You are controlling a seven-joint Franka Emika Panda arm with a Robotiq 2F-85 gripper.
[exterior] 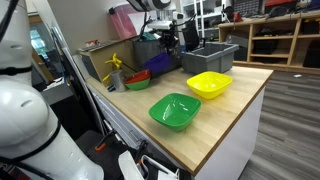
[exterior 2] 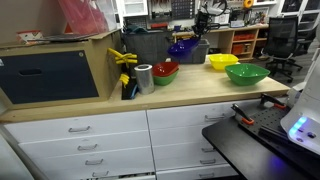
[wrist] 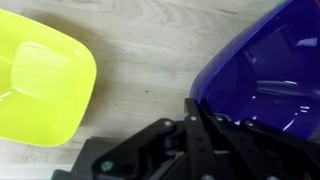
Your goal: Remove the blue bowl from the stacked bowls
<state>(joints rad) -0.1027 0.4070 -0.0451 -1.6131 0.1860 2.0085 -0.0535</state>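
Note:
My gripper carries the blue bowl (exterior: pixel 163 63) toward the yellow one next, then lowers and releases it there, since bare counter shows between the red-orange and yellow bowls.
The blue bowl (exterior: pixel 163 63) is glossy dark blue-violet. It hangs tilted above the wooden counter, apart from the red-orange bowl (exterior: pixel 137 75), and shows in both exterior views (exterior 2: pixel 179 48). My gripper (exterior: pixel 166 42) is shut on its rim from above (exterior 2: pixel 192 38). In the wrist view the blue bowl (wrist: pixel 262 75) fills the right side, with my gripper (wrist: pixel 205 125) clamped on its edge. The red-orange bowl (exterior 2: pixel 165 69) stays on the counter, resting on something green.
A yellow bowl (exterior: pixel 208 85) (exterior 2: pixel 222 61) (wrist: pixel 35 85) and a green bowl (exterior: pixel 175 110) (exterior 2: pixel 246 72) sit on the counter. A grey bin (exterior: pixel 211 55) stands behind. A metal can (exterior 2: pixel 145 78) and a yellow tool (exterior 2: pixel 125 60) stand near the red-orange bowl.

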